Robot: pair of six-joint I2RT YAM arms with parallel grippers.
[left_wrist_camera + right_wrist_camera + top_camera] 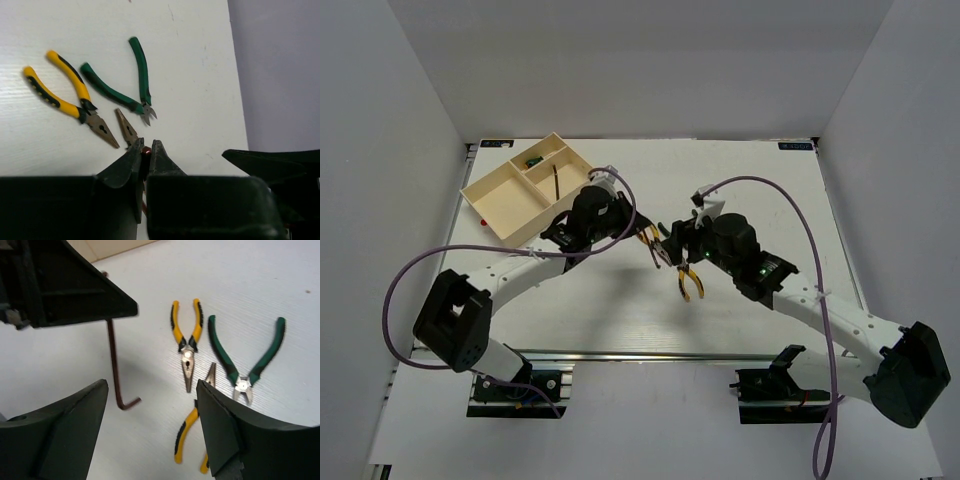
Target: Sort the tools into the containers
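A similar rod lies in the tray compartment (560, 177), so I will move my left gripper outward and to the left in the top view, then down to release over that compartment.
My left gripper (146, 145) is shut on a thin dark brown L-shaped rod (114, 365), which hangs from it above the table with its bent end down. My right gripper (152, 390) is open around the rod's lower end without touching it. On the table beyond lie yellow-handled pliers (187, 335), green-handled cutters (245, 360) and a second yellow-handled pair (187, 432), partly behind my right finger. In the top view both grippers meet at mid-table, left (628, 220) and right (670, 245). The cream tray (485, 195) sits at the far left.
The tray's small compartments hold a green piece (532, 160) and a dark rod (552, 182); its long section looks bare. One yellow pair (690, 284) shows just near of the right gripper. White walls close in the table on three sides.
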